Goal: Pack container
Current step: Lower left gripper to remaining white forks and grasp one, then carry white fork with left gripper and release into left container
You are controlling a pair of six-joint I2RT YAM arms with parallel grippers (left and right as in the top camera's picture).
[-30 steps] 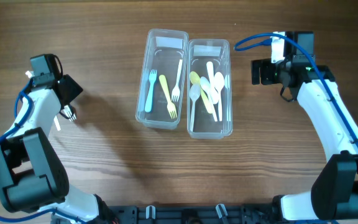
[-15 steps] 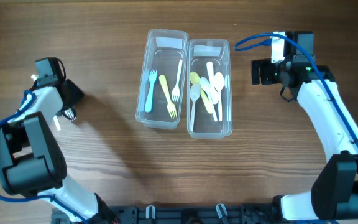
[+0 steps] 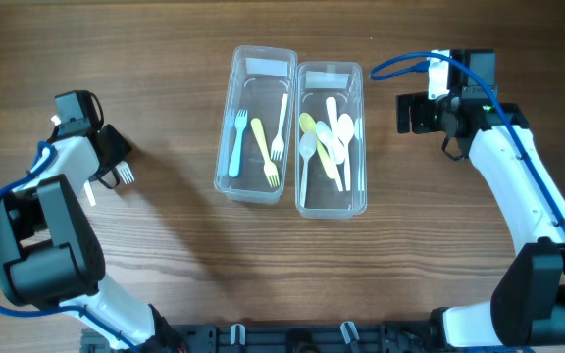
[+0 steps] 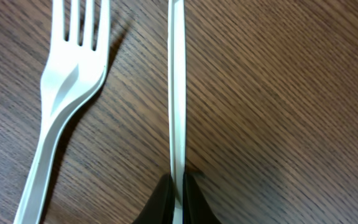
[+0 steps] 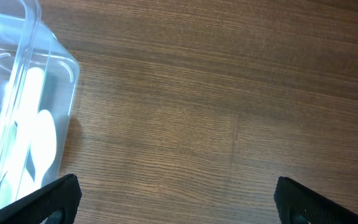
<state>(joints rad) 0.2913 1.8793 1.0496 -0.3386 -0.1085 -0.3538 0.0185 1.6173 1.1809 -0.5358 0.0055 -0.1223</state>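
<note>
I should next carry the white utensil up and across with my left gripper, then down into the container holding forks [image 3: 256, 127].
Two clear containers stand side by side at mid-table. The left container [image 3: 255, 125] holds a blue, a yellow and a white fork; the right container [image 3: 331, 137] holds yellow and white spoons. My left gripper [image 4: 178, 186] is low over the wood at the far left [image 3: 109, 172], shut on a thin white utensil [image 4: 177, 93] seen edge-on; I cannot tell its kind. Beside it a white fork [image 4: 67, 81] lies flat, tines pointing away. My right gripper [image 5: 179, 202] is open over bare wood, just right of the right container's corner [image 5: 23, 124].
White tines [image 3: 124, 175] show beside my left gripper in the overhead view. The wooden table [image 3: 263, 265] extends in front of the containers. The right arm [image 3: 518, 176] runs along the right side, with its blue cable above.
My left gripper has shut on the thin white utensil. White tines now show beside it in the overhead view. The right arm has not moved.
</note>
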